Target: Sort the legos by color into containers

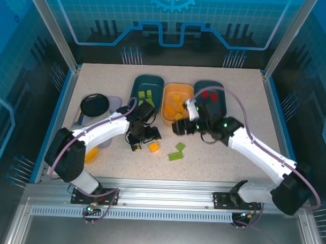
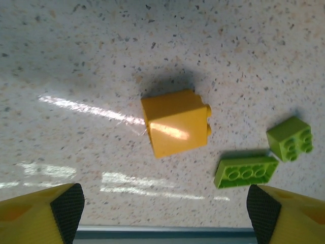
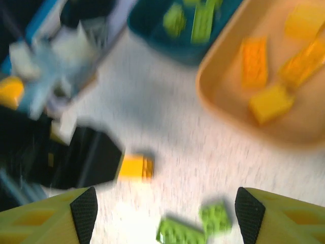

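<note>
The brick lies on the tabletop below my left gripper, so the gripper needs to go down and close across the orange-yellow brick's (image 1: 154, 147) (image 2: 177, 125) studded side and flat base.
Three containers stand in a row at the back: a teal tray (image 1: 147, 85) with lime green legos, an orange tray (image 1: 177, 106) with orange-yellow legos, and a teal tray (image 1: 211, 97) with red legos. Loose on the table lie an orange-yellow brick (image 1: 154, 147) (image 2: 175, 124) (image 3: 134, 168), a flat green brick (image 1: 175, 156) (image 2: 246, 171) and a small green brick (image 1: 180, 146) (image 2: 290, 138) (image 3: 216, 217). My left gripper (image 1: 142, 141) (image 2: 165, 208) is open just left of the yellow brick, nothing between its fingers. In front of the orange tray my right gripper (image 1: 180, 127) (image 3: 165, 213) hangs open and empty.
A small black round pan (image 1: 94, 103) sits at the back left, with a yellow bowl-like object (image 1: 91, 153) under the left arm. The table's front edge (image 2: 162, 233) runs close behind the left fingers. The two grippers are near each other at mid table.
</note>
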Action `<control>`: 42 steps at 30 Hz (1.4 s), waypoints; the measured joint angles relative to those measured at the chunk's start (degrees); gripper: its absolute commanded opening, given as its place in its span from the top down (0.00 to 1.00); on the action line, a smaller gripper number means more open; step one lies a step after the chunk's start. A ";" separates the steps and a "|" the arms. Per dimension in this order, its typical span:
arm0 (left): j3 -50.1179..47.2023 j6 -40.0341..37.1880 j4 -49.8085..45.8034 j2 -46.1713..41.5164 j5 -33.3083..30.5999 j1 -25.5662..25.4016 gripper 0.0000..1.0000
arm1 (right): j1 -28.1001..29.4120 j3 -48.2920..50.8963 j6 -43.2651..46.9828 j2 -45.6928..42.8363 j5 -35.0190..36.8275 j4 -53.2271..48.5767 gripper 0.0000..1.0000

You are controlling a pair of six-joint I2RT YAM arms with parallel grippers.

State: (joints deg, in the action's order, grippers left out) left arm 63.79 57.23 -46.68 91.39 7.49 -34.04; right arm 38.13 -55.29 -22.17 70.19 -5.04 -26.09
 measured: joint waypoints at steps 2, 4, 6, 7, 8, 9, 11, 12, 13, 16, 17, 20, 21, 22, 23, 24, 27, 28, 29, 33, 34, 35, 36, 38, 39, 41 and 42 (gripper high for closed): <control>-0.02 1.22 1.68 2.27 0.39 0.00 0.12 | 2.43 6.62 -1.49 -3.13 0.04 -0.02 0.23; 0.00 1.86 3.13 4.09 0.85 0.00 0.13 | 4.48 11.34 -3.15 -6.25 0.11 -0.48 0.23; 0.00 2.45 4.39 5.81 1.20 -0.11 0.14 | 5.88 14.12 -4.68 -9.35 0.31 -1.36 0.23; 0.00 2.49 4.68 6.43 1.27 -0.24 0.15 | 6.10 14.67 -5.11 -10.29 0.46 -1.40 0.23; 0.04 2.49 5.01 7.21 1.36 -0.39 0.18 | 6.14 15.15 -5.53 -11.34 0.72 -1.38 0.23; 0.20 2.51 5.09 8.13 1.36 -0.66 0.20 | 6.14 15.30 -5.97 -11.96 1.11 -1.38 0.23; 0.28 2.49 5.22 9.68 1.22 -1.16 0.27 | 6.14 15.34 -6.43 -12.50 1.75 -1.33 0.23; 0.28 2.51 5.20 10.23 1.07 -1.44 0.31 | 6.14 15.34 -6.58 -12.57 1.88 -1.31 0.23; 0.28 2.51 5.20 10.71 0.90 -1.70 0.34 | 6.14 15.34 -6.69 -12.57 2.03 -1.31 0.23; 0.28 2.43 5.64 11.52 0.66 -2.14 0.49 | 6.14 15.34 -6.99 -12.57 2.51 -1.29 0.23; 0.28 2.51 5.81 11.72 0.35 -2.27 0.55 | 6.14 15.34 -7.02 -12.55 2.69 -1.29 0.23; 0.81 2.49 5.70 11.61 -0.42 -2.49 0.70 | 6.14 15.34 -6.99 -12.39 2.89 -1.29 0.24; 1.14 2.58 5.46 11.34 -0.98 -2.62 0.71 | 6.14 15.34 -6.99 -12.37 3.06 -1.31 0.24; 1.49 2.47 5.16 11.04 -1.73 -2.82 0.72 | 6.14 15.23 -6.99 -12.33 3.10 -1.38 0.25; 2.03 2.43 4.55 10.56 -2.49 -2.95 0.73 | 6.12 14.88 -7.02 -12.20 3.30 -1.73 0.25; 3.08 2.32 3.39 9.86 -3.39 -3.06 0.74 | 6.01 14.16 -7.04 -12.04 3.65 -2.29 0.25; 9.09 1.25 0.17 8.04 -5.49 -3.08 0.74 | 4.13 11.17 -8.52 -12.11 5.01 -2.82 0.25; 11.87 0.81 -0.35 7.89 -5.88 -2.99 0.74 | 2.93 10.36 -9.33 -12.26 5.57 -2.16 0.25; 15.45 0.02 -0.57 7.93 -6.25 -2.91 0.74 | 1.40 9.68 -10.32 -12.55 6.16 -1.03 0.25; 29.44 -2.80 -0.09 11.32 -6.19 -1.95 0.75 | -5.25 8.02 -14.95 -12.59 8.63 5.51 0.23; 32.50 -3.39 0.28 13.00 -6.05 -1.55 0.75 | -6.64 7.26 -16.06 -11.87 9.03 6.78 0.23; 36.28 -3.93 0.96 15.61 -5.79 -1.01 0.75 | -8.24 5.99 -17.27 -10.62 9.14 7.85 0.23; 39.80 -4.72 1.77 18.45 -5.53 -0.42 0.75 | -9.77 4.46 -18.45 -9.07 9.09 8.94 0.23; 46.36 -5.68 2.64 24.48 -4.81 0.66 0.75 | -12.35 1.33 -20.22 -5.95 8.92 10.58 0.23; 50.31 -6.32 2.93 28.15 -4.42 1.18 0.75 | -13.51 -0.33 -20.83 -4.42 8.85 11.02 0.23; 57.66 -7.37 3.48 34.95 -3.91 1.99 0.75 | -15.04 -2.69 -21.59 -2.51 8.55 11.15 0.23; 61.59 -7.93 3.58 38.62 -3.54 2.38 0.75 | -15.67 -3.61 -21.84 -1.97 8.20 11.15 0.23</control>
State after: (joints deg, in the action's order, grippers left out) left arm 125.38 49.30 -43.09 130.02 3.95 -31.66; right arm 22.46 -58.89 -44.01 68.23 3.16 -14.94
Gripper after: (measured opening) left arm 0.365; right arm 0.767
